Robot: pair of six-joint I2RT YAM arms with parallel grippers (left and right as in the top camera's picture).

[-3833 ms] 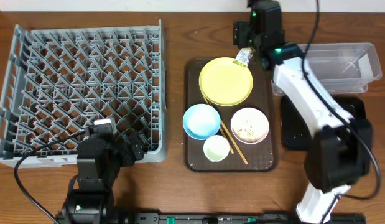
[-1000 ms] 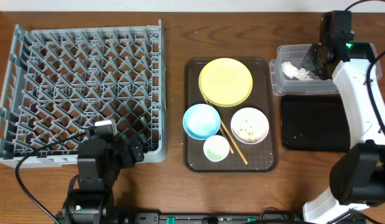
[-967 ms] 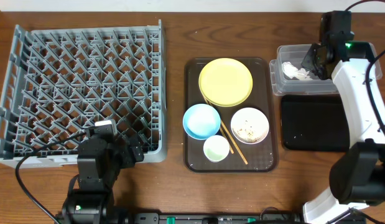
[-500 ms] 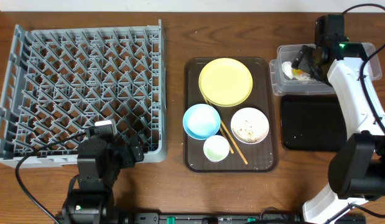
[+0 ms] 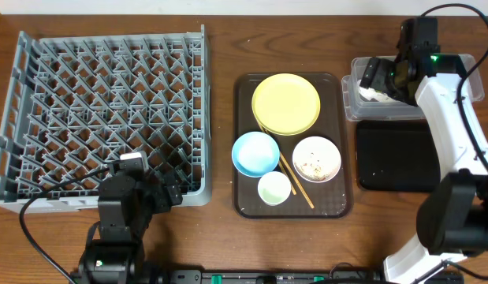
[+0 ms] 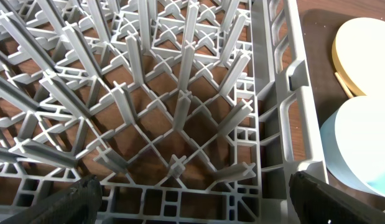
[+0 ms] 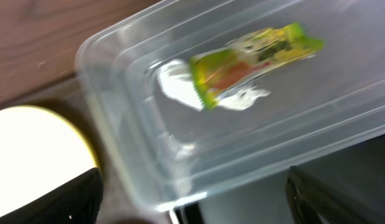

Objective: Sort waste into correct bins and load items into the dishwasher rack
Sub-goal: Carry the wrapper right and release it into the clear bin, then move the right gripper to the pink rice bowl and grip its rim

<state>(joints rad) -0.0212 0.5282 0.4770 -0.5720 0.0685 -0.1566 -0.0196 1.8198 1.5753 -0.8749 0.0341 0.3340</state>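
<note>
The right gripper moves back from the tub and down to the white bowl's rim next, beside the chopsticks.
The yellow-green wrapper (image 7: 254,59) and the white scrap (image 7: 180,84) lie inside the clear tub (image 7: 136,174). My right gripper (image 7: 192,199) is open and empty above the tub's near-left corner; overhead it (image 5: 378,79) hovers over the tub (image 5: 354,106). The black tray (image 5: 393,158) lies just below the tub. The yellow plate (image 5: 286,103), light blue bowl (image 5: 255,153), white bowl with beige crumbs (image 5: 316,158), pale cup (image 5: 274,188) and chopsticks (image 5: 295,180) sit on the brown tray (image 5: 245,201). My left gripper (image 6: 189,202) is open over the grey rack's (image 5: 102,110) front right corner.
The brown serving tray lies between the rack and the bins. The rack's front rail (image 6: 180,199) is right under my left fingers, with the blue bowl (image 6: 357,149) and plate (image 6: 363,43) to its right. Bare wooden table (image 5: 228,16) runs along the back.
My right arm carried the wrapper from the plate's far edge over to the clear tub and let it go there. It has since shifted slightly left. The left arm has not moved.
</note>
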